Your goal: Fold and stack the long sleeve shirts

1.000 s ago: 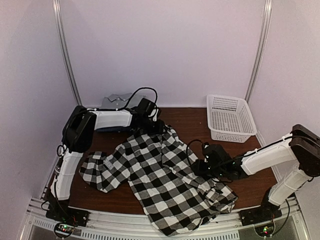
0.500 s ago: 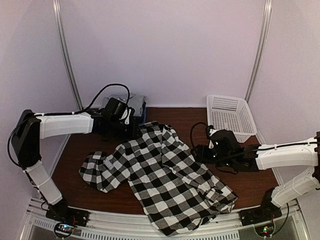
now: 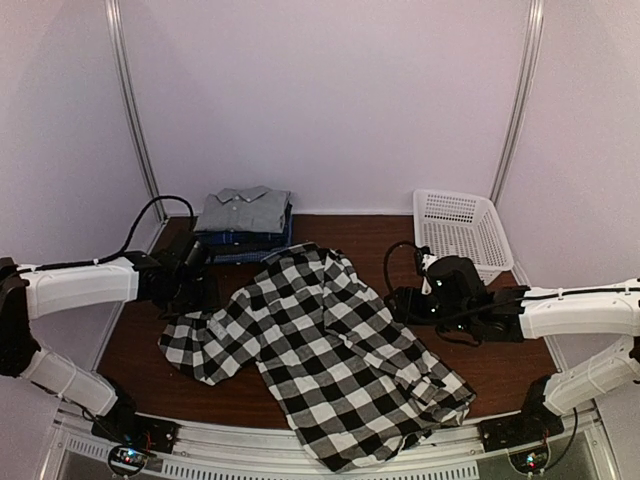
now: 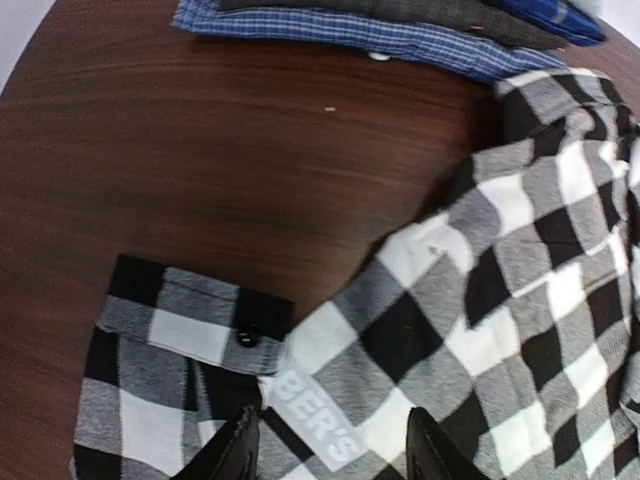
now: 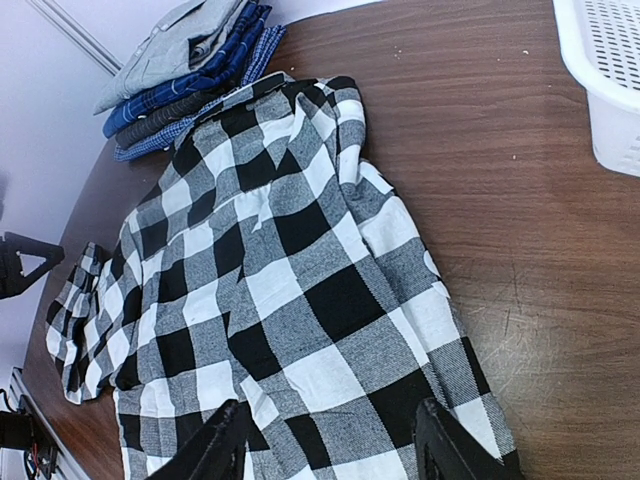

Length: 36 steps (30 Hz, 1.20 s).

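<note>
The cuff's corner is below my left gripper, clear against bare wood. My left gripper needs to lower its open fingers next onto the edge of the check sleeve cuff's buttoned corner (image 4: pixel 262 338).
A large black-and-white check shirt (image 3: pixel 330 350) lies spread across the brown table, one sleeve bunched at its left (image 3: pixel 195 345). A stack of folded shirts (image 3: pixel 245 222), grey on top of blue ones, sits at the back left. My left gripper (image 3: pixel 200 290) is open and empty, just above the check sleeve's cuff (image 4: pixel 190 330). My right gripper (image 3: pixel 400 305) is open and empty over the shirt's right edge (image 5: pixel 330 300). The stack also shows in the left wrist view (image 4: pixel 400 30) and in the right wrist view (image 5: pixel 185 65).
A white lattice basket (image 3: pixel 460 235) stands at the back right, its corner in the right wrist view (image 5: pixel 610 70). The check shirt's hem hangs over the table's front edge (image 3: pixel 350 455). Bare wood (image 3: pixel 500 365) lies right of the shirt.
My left arm has swung from the back by the stack out to the left, rising a little, to above the check sleeve. My right gripper has moved almost straight up over the shirt's right edge.
</note>
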Tool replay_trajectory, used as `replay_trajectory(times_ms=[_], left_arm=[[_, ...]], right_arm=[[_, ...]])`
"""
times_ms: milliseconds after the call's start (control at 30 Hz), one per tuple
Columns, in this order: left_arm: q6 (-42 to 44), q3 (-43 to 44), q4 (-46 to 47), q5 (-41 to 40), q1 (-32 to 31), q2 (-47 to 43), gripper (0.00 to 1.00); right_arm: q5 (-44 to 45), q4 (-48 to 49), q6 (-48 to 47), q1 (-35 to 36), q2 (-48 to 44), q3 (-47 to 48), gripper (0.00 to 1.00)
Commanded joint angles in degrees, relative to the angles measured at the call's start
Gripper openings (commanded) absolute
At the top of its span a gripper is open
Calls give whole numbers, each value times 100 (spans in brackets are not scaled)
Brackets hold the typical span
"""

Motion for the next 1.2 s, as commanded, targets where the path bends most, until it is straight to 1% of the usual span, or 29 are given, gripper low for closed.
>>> replay_trajectory(times_ms=[0, 133, 233, 333, 500, 733, 900, 1167], left_arm=[[-180, -198, -71, -587, 286, 115, 53], [-22, -52, 76, -574, 383, 601, 56], [109, 30, 307, -444, 410, 935, 62], [156, 88, 478, -403, 412, 1211, 64], [37, 132, 493, -697, 447, 1576, 65], [-264, 84, 439, -1159, 473, 1701, 64], [-284, 154, 502, -1244, 495, 1716, 58], [-214, 282, 551, -1343, 535, 1973, 36]], right_arm=[[-25, -59, -69, -10, -78, 78, 58], [-39, -51, -84, -10, -97, 57, 59], [-40, -33, -79, -10, -131, 22, 59], [-41, -4, -61, -16, -177, -27, 59], [-98, 64, -36, -14, -198, -85, 59], [-187, 68, 4, -8, -166, -157, 59], [-205, 66, 27, -2, -165, -176, 59], [-246, 69, 63, -6, -150, -230, 60]])
